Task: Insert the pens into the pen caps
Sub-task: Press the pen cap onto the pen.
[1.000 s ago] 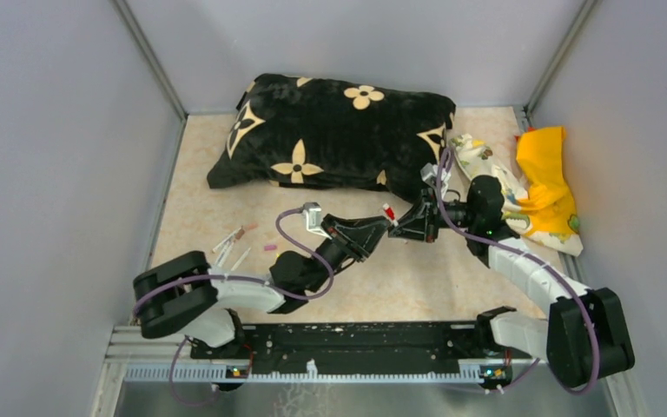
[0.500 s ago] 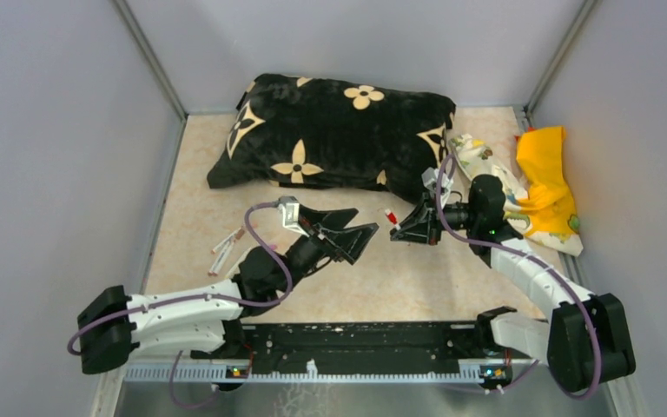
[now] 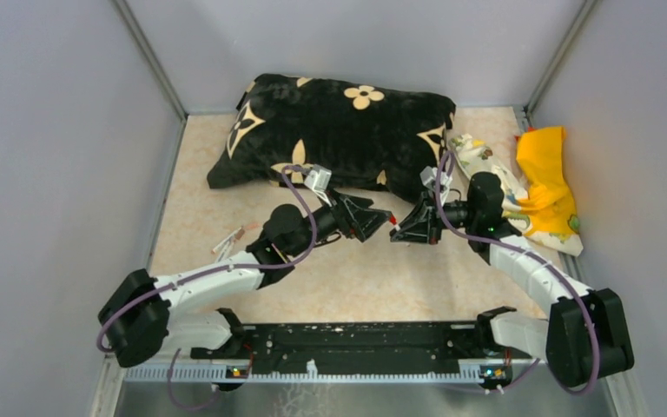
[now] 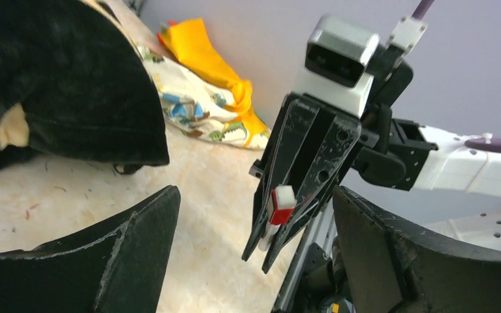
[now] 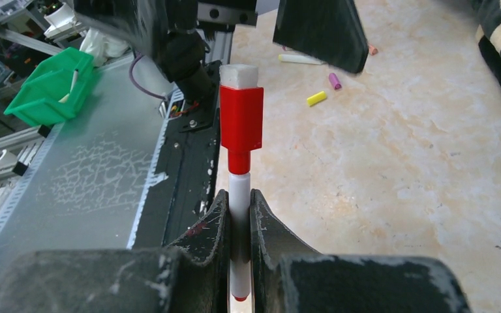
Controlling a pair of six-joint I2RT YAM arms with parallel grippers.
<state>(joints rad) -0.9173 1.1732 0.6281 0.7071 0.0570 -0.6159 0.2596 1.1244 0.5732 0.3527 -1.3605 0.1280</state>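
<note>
The pen's red cap is on, so my right gripper will next come down with its fingers tipping to the tabletop by the cushion's near edge [image 3: 406, 208] and let go of the pen.
My right gripper [image 5: 238, 218] is shut on a white pen [image 5: 238, 195] with a red pen cap [image 5: 241, 120] pushed on its far end. In the top view this pen [image 3: 391, 219] hangs above the table's middle, in the right gripper [image 3: 402, 228]. My left gripper [image 3: 380, 221] faces it from the left, open wide and holding nothing. From the left wrist, the red cap [image 4: 280, 199] shows between my spread fingers [image 4: 127, 251], a short way ahead. Loose pens [image 3: 228, 240] lie at the table's left. A yellow cap [image 5: 316, 98] and a pink cap [image 5: 334, 81] lie on the table.
A black cushion [image 3: 339, 130] with cream flowers fills the back of the table. A patterned cloth [image 3: 485, 163] and a yellow cloth [image 3: 545, 174] lie at the right wall. Grey walls close in three sides. A green bin [image 5: 45, 85] stands off the table's near edge.
The left gripper let go at the pen's red end and opened wide. It drew back to the left, then came forward again to face the capped pen. The right gripper held still.
</note>
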